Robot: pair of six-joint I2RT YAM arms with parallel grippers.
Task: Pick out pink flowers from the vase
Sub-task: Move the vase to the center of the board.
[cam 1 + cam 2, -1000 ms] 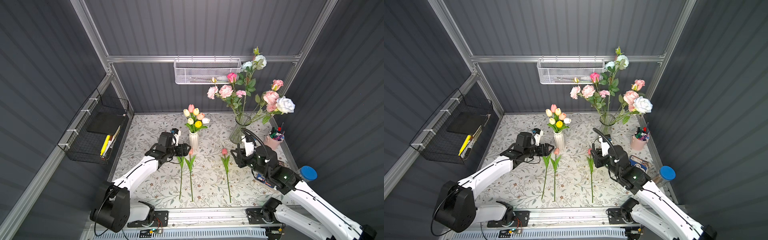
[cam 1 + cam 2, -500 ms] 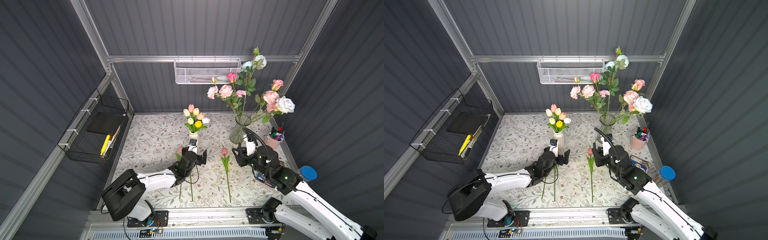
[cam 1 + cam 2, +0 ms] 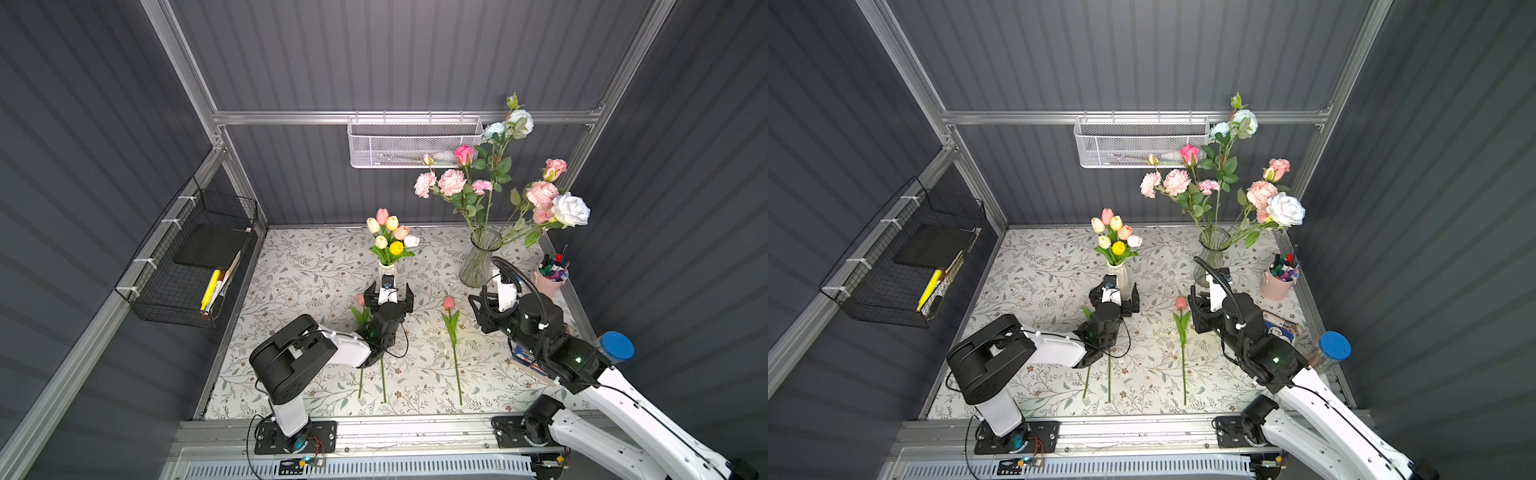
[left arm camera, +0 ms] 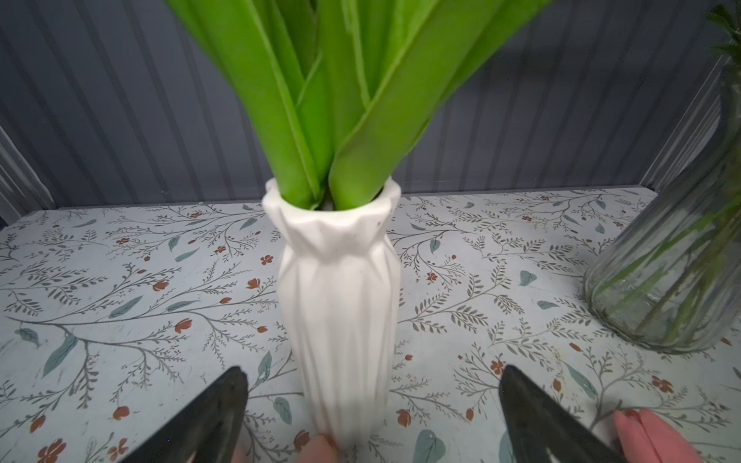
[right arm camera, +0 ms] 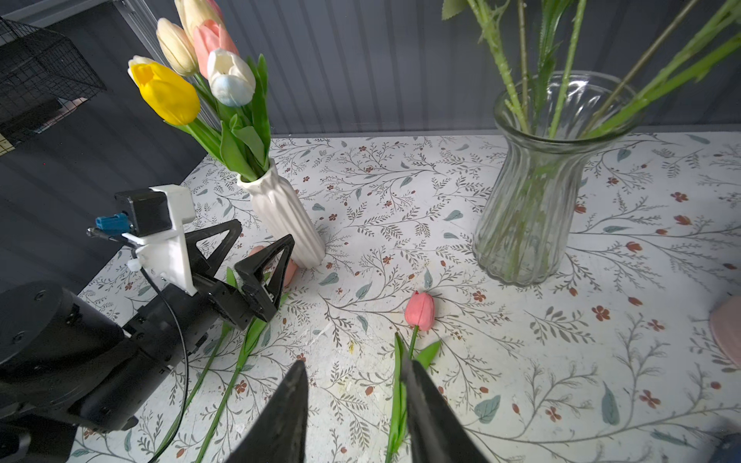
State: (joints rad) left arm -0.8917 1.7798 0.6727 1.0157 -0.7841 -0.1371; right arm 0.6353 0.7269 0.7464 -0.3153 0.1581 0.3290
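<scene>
The robot next needs to slide its open left gripper outward over the tabletop around the white ribbed vase's body (image 3: pixel 1122 281) (image 4: pixel 339 324) and close it, because the vase stands centred between that gripper's fingers.
A white ribbed vase (image 3: pixel 387 272) (image 4: pixel 341 312) holds yellow, cream and pink tulips (image 3: pixel 382 216). My left gripper (image 3: pixel 389 296) (image 4: pixel 373 373) stands open, low on the table just in front of this vase, one finger on each side, holding nothing. Three pink tulips lie on the mat; one (image 3: pixel 448 302) (image 5: pixel 420 310) lies right by my right gripper (image 3: pixel 478 307) (image 5: pixel 353 364), whose jaws stand apart and empty above its leaves. The glass vase (image 3: pixel 478 262) (image 5: pixel 533 192) behind holds pink carnation sprays (image 3: pixel 451 181), pink roses (image 3: pixel 540 193) and white roses.
A pink pen cup (image 3: pixel 550 278) stands at the right edge, with a blue-lidded jar (image 3: pixel 617 347) and a small box nearer the front. A white mesh basket (image 3: pixel 415 141) hangs on the back wall and a black wire basket (image 3: pixel 187 266) on the left wall.
My left arm has swung from the left side round to face the white vase, and its jaws have opened wide. The right gripper has hardly moved.
</scene>
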